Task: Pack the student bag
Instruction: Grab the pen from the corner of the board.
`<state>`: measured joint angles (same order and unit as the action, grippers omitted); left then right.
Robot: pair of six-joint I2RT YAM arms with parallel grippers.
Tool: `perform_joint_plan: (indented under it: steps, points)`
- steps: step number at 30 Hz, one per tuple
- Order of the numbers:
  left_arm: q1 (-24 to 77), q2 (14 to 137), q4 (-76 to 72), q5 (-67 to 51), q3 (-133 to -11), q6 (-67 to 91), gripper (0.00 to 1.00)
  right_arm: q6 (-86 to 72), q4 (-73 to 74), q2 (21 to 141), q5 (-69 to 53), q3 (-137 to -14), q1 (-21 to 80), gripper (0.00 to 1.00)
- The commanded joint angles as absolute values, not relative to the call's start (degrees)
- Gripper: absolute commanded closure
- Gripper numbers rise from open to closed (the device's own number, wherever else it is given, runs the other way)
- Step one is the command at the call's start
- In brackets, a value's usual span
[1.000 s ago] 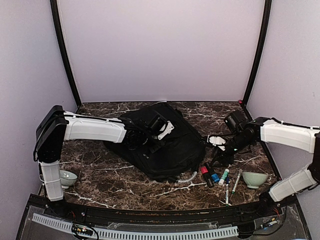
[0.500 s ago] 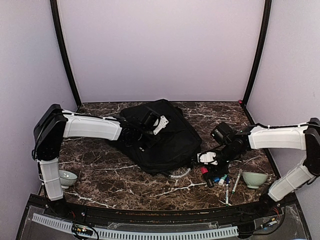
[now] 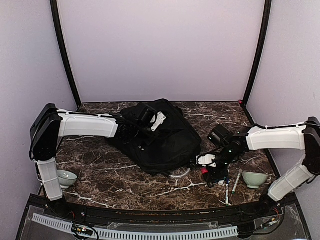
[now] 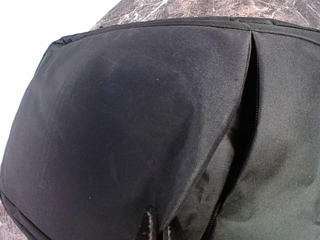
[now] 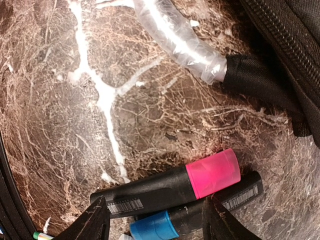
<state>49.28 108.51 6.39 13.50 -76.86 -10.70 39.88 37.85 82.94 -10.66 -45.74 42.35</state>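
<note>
My right gripper needs to go down a little next, onto the highlighter's black body (image 5: 167,190), right behind the highlighter's pink cap.
The student bag (image 3: 167,142) is a large black backpack lying flat mid-table; it fills the left wrist view (image 4: 115,125). My left gripper (image 3: 151,121) sits over its far left part, shut (image 4: 161,227) on the edge of a fabric flap beside an open zipper (image 4: 250,115). My right gripper (image 3: 212,167) is low over the table by the bag's near right corner (image 5: 295,45). It is open (image 5: 156,220), its fingers on either side of a black highlighter with a pink cap (image 5: 170,187) and a blue-capped marker (image 5: 155,227). Both lie on the table.
A clear plastic-wrapped loop (image 5: 175,42) juts from the bag's near edge (image 3: 180,174). Several pens (image 3: 235,182) lie right of the markers. A pale green bowl (image 3: 255,179) stands at near right, another (image 3: 66,177) at near left. Walls enclose the table.
My right arm has swung left and down from beside the bag to the markers. My left gripper has pulled back and left with the flap, and the bag has shifted with it.
</note>
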Motion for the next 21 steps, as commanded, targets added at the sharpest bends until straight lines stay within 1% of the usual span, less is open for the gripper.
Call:
perform_joint_plan:
  steps: [1,4,6,11,13,15,21]
  points:
    - [49.22,104.75,8.29,10.52,-78.55,-8.58,1.0,36.76,39.07,83.91,-10.58,-45.14,42.8,0.37]
    - [49.22,104.68,8.63,10.22,-78.39,-8.14,1.0,36.17,38.81,87.97,-10.97,-46.9,43.04,0.37]
    - [49.22,104.45,8.79,10.24,-78.32,-8.09,1.0,35.45,37.67,90.09,-10.67,-48.33,43.75,0.34]
    - [49.22,103.24,8.59,10.9,-77.74,-8.2,1.0,35.1,36.45,93.39,-10.89,-51.81,46.88,0.36]
    - [49.22,102.97,8.06,11.36,-77.3,-8.4,1.0,35.3,36.35,94.37,-10.54,-53.07,48.47,0.41]
    - [49.22,102.92,8.02,11.45,-77.21,-8.49,1.0,34.97,35.9,94.86,-8.67,-53.47,49.66,0.51]
    - [49.22,102.83,8.14,11.41,-77.25,-8.44,1.0,32.3,35.87,93.49,-5.09,-53.35,50.8,0.72]
